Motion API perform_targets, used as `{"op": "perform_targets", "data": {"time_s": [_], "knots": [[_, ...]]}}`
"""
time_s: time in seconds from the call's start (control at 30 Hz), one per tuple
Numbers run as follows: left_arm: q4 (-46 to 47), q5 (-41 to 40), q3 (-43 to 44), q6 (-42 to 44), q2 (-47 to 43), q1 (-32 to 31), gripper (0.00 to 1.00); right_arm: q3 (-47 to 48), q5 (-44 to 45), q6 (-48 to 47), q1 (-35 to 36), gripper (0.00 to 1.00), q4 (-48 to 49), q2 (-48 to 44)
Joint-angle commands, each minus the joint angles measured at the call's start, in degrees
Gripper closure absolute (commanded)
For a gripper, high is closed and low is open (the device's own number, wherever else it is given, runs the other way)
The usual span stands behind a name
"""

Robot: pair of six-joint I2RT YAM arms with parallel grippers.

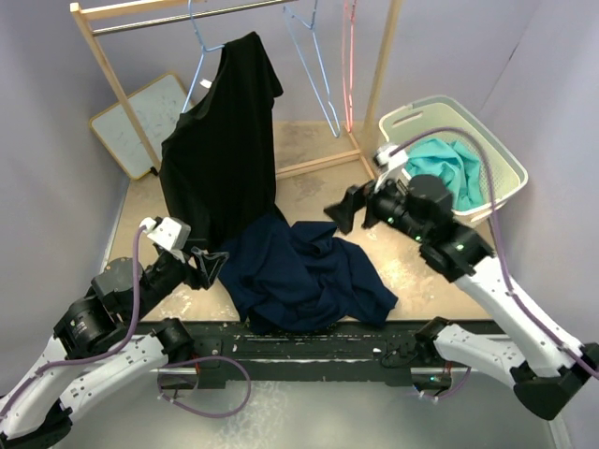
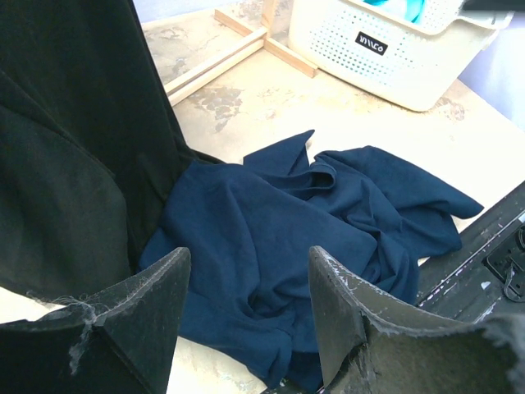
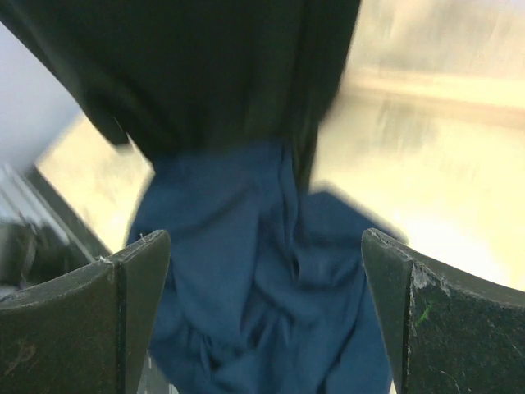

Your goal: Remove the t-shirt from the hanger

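The navy t-shirt is below my right gripper and to the gripper's left in the top view, so I will lower my right gripper sideways onto it by the black t-shirt's hem [image 1: 269,254] [image 3: 220,217].
A black t-shirt [image 1: 220,140] hangs on a light blue hanger [image 1: 198,42] from the wooden rack's rail [image 1: 187,17]; its hem reaches the table. It also shows in the left wrist view [image 2: 66,131] and the right wrist view [image 3: 205,66]. A navy t-shirt [image 1: 304,271] lies crumpled on the table below it, seen too in the left wrist view [image 2: 271,222] and the right wrist view [image 3: 254,287]. My left gripper [image 1: 213,266] is open and empty beside the black hem [image 2: 248,254]. My right gripper [image 1: 342,213] is open and empty above the navy shirt [image 3: 262,238].
A white laundry basket [image 1: 501,159] with teal cloth [image 1: 449,164] stands at the right. An empty blue hanger [image 1: 314,65] and a pink hanger [image 1: 349,56] hang on the rack. A white board [image 1: 140,122] leans at the back left. The rack's base bar [image 1: 314,164] crosses the table.
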Motion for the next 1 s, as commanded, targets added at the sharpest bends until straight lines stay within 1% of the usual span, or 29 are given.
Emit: {"op": "perform_targets", "data": {"time_s": [0.0, 0.07, 0.13, 0.23, 0.4, 0.5, 0.6, 0.77, 0.9, 0.97], "knots": [[1.5, 0.0, -0.2, -0.7, 0.2, 0.0, 0.37, -15.5, -3.2, 7.6, 0.0, 0.0, -3.3, 2.6], [1.3, -0.1, -0.2, -0.9, 0.2, 0.0, 0.37, -20.5, -1.2, 10.7, -0.1, 0.0, -2.2, 3.3], [1.2, -0.2, -0.2, -1.0, 0.1, 0.0, 0.37, -23.5, 1.3, 13.6, 0.0, 0.0, -1.4, 5.6], [1.1, -0.5, -0.1, -1.1, 0.0, 0.0, 0.37, -26.0, 0.7, 14.8, 0.0, 0.0, 2.0, 10.0], [1.0, -0.7, -0.2, -1.2, -0.1, 0.0, 0.37, -27.2, -6.4, 15.5, 0.0, 0.0, 10.0, 16.4], [0.9, -0.8, -0.1, -1.2, -0.2, 0.0, 0.37, -27.1, -12.7, 16.1, 0.2, 0.0, 15.1, 20.3], [1.0, -0.9, -0.1, -1.2, -0.2, 0.0, 0.37, -25.8, -14.9, 16.8, 1.7, 0.0, 18.4, 21.9], [1.1, -0.9, -0.2, -1.1, -0.2, 0.0, 0.37, -19.3, -13.3, 16.8, 8.8, 0.0, 19.6, 23.0], [1.0, -0.9, -0.1, -1.1, 0.0, 0.0, 0.37, -13.1, -11.3, 15.7, 13.6, 0.0, 18.9, 28.1], [1.0, -0.9, -0.1, -1.1, -0.2, 0.0, 0.37, -10.4, -10.3, 15.6, 15.8, 0.0, 19.0, 32.2]]}}
